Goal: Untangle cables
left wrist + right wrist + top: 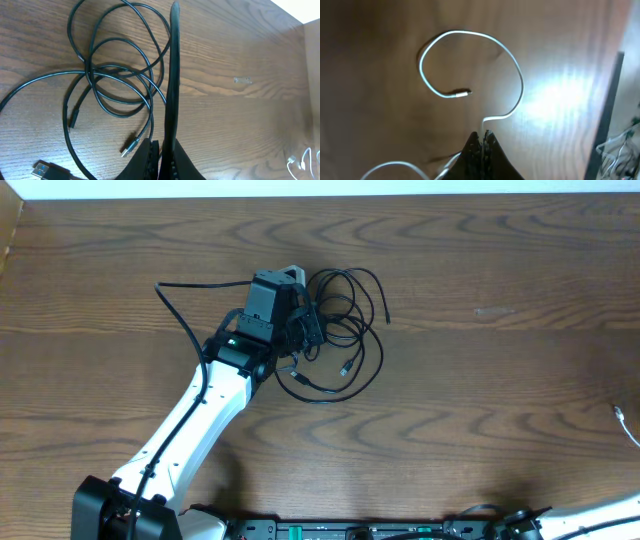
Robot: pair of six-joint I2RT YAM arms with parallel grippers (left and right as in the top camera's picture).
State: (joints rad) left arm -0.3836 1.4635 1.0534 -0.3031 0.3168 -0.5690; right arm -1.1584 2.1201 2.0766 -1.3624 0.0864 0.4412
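Observation:
The right gripper stays over the open wood below it next, well clear of the black coil, and spreads its fingers to release the white cable [470, 34].
Several black cables [345, 330] lie in a tangled coil at the table's middle, and their loops fill the left of the left wrist view [107, 75]. My left gripper [305, 325] is at the coil's left edge, and its jaws [162, 150] are shut on a black strip whose free end sticks straight up the view. A silver plug end [129, 146] lies just left of the jaws. My right gripper [483, 136] is shut on a white cable [470, 34] that loops on the wood and ends in a small plug [462, 92]. A bit of it shows at the overhead's right edge [626, 423].
A larger USB plug [45, 170] lies at the lower left of the left wrist view. My left arm's own black wire [185, 305] arches over the table left of the coil. My right arm [600, 515] sits at the bottom right corner. The table's far edge [320, 192] meets a white wall.

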